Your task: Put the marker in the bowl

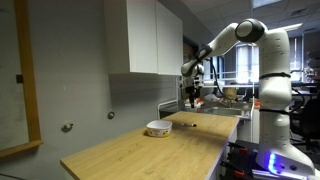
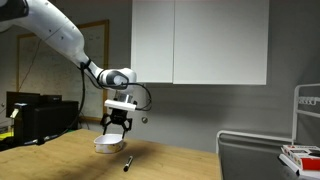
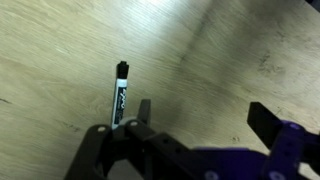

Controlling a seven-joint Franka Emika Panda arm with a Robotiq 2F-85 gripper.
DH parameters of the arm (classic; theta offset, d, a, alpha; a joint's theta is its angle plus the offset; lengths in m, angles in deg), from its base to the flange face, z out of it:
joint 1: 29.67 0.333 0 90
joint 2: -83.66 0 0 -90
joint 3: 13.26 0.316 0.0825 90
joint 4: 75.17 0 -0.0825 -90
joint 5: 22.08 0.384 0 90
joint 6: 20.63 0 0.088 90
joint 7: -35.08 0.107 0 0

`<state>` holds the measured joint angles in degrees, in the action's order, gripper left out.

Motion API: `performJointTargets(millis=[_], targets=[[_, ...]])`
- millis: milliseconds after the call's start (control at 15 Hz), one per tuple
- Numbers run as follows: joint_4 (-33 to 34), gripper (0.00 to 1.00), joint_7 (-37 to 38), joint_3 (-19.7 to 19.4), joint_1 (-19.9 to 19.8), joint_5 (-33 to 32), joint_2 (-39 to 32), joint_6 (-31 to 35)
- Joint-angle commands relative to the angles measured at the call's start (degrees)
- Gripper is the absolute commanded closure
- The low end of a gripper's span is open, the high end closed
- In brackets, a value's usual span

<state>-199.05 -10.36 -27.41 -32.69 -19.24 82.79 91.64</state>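
The marker is outside my open fingers, to the left in the wrist view. My gripper will next move that way and lower over the marker's white-labelled body.
The marker is a short dark pen lying flat on the wooden counter. In the wrist view it lies just left of my open gripper, outside the jaws. It also shows in both exterior views. The bowl is small, squarish and white with a yellow lemon print; it sits on the counter, beside the marker. My gripper hangs open and empty above the counter, over the bowl and marker area.
White wall cabinets hang above the counter's back. A rack with items stands at the counter's far end, past a metal sink area. The wooden counter stretches toward the camera.
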Motion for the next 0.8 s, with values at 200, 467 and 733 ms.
performJointTargets(millis=[200, 467, 733], targets=[[7.7, 0.0, 4.5, 5.0, -2.9, 0.1, -12.2, 2.4], [10.2, 0.0, 6.6, 6.2, -5.0, 0.1, -17.2, 3.3], [13.2, 0.0, 7.1, 6.6, -7.0, -0.9, -21.2, 3.2]])
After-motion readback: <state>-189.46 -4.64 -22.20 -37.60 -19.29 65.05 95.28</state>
